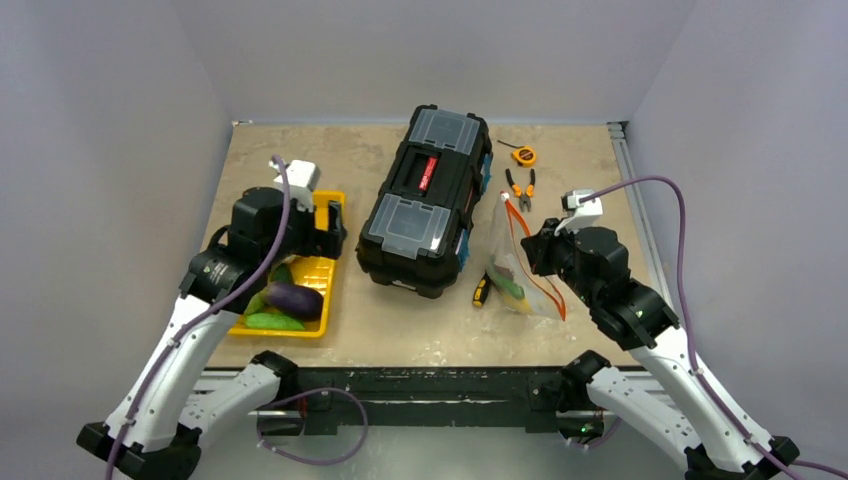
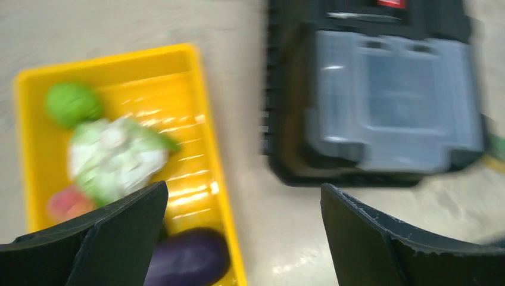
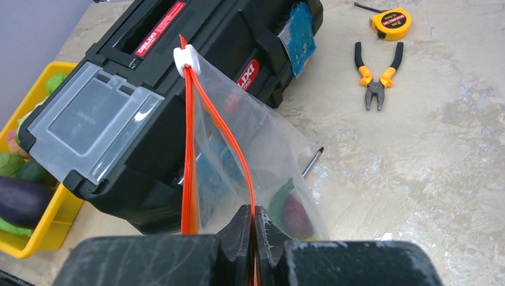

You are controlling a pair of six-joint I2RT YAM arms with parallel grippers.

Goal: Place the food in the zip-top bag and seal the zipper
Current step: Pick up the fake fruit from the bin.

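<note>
Next, my left gripper should swing across the tray (image 2: 205, 101) and down onto the green cabbage, since the cabbage lies below the gripper and to its left in the wrist view.
The clear zip-top bag (image 1: 515, 262) stands right of the black toolbox, with a green and a dark red food piece (image 3: 293, 213) inside. My right gripper (image 3: 252, 229) is shut on one side of the red-orange zipper (image 3: 229, 132), holding the bag's mouth open; the white slider (image 3: 186, 59) is at the far end. My left gripper (image 2: 244, 202) is open and empty above the right rim of the yellow tray (image 2: 205, 101). In the tray lie a purple eggplant (image 2: 190, 257), white cauliflower (image 2: 116, 156), a green cabbage (image 2: 72, 103) and a pinkish piece (image 2: 66, 204). The left wrist view is blurred.
The black toolbox (image 1: 428, 197) fills the table's middle, between tray and bag. Orange-handled pliers (image 1: 520, 186) and a yellow tape measure (image 1: 525, 155) lie behind the bag. A black-and-yellow screwdriver (image 1: 482, 290) lies beside the bag, at the toolbox's near corner.
</note>
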